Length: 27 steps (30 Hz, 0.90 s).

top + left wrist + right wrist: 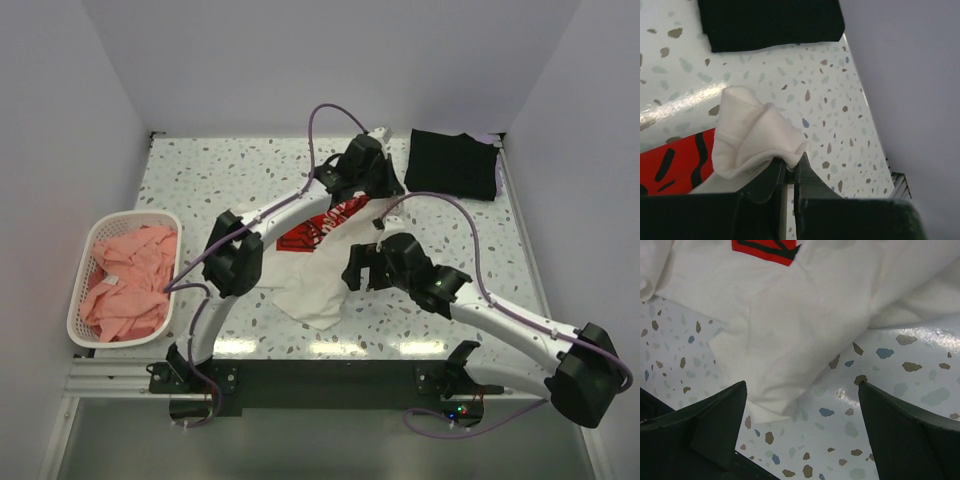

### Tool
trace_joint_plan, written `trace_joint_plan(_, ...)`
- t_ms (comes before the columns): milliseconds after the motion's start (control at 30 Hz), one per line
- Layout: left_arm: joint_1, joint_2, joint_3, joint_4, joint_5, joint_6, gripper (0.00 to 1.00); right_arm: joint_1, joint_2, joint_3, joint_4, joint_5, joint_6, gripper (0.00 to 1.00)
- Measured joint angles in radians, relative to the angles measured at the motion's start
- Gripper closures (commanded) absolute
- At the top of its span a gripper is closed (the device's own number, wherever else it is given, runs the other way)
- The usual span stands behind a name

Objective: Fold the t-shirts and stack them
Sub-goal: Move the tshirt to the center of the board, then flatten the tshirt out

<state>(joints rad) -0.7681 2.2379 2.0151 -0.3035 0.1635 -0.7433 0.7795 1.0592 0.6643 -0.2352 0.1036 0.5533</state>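
Observation:
The white t-shirt's flap corner lies below and left of my right gripper in the top view, so next my right gripper will move across and down onto it.
A white t-shirt (pixel 312 288) with a red-and-black chest print (pixel 318 228) lies crumpled in the middle of the table. My left gripper (pixel 378 185) is at its far end, shut on a bunched fold of the white cloth (pixel 755 135) between its jaws (pixel 792 162) and holding it off the table. The right gripper (pixel 352 272) hovers open over the shirt's near right edge (pixel 790 315), its fingers (pixel 802 385) spread with only table and a cloth corner between them. A folded black t-shirt (pixel 452 163) lies at the far right, also in the left wrist view (pixel 770 22). Salmon-pink t-shirts (pixel 128 280) fill the basket.
A white lattice basket (pixel 78 300) stands at the table's left edge. Grey walls close in the left, back and right sides. The speckled tabletop (pixel 230 170) shows around the shirts. Purple cables loop above both arms.

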Motion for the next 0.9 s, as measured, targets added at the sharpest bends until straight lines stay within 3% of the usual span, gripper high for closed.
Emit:
trace_joint_plan(67,-0.008,0.034,0.071,0.009,0.005,-0.021,0.98,0.014,0.018,0.0,0.011,0.014,0.004,0.05)
trace_joint_plan(200,-0.018,0.06,0.14,0.013,0.01,-0.041,0.67,0.061,0.077,0.002,0.033,0.045,0.004,0.06)
trace_joint_plan(333,0.003,0.051,0.131,0.032,0.021,-0.046,0.5,0.113,0.152,0.005,0.039,0.088,0.003,0.14)
trace_joint_plan(467,0.07,-0.058,-0.082,0.058,0.027,-0.045,0.4,0.139,0.228,0.036,0.043,0.116,-0.005,0.24)
trace_joint_plan(633,0.232,-0.306,-0.424,0.039,-0.025,-0.016,0.25,0.196,0.362,0.145,0.054,0.166,-0.017,0.33)
trace_joint_plan(767,0.347,-0.523,-0.587,0.005,-0.144,0.024,0.21,0.247,0.497,0.231,0.071,0.203,-0.022,0.34)
trace_joint_plan(900,0.366,-0.745,-0.759,-0.021,-0.253,0.039,0.21,0.289,0.592,0.26,0.071,0.23,-0.022,0.34)
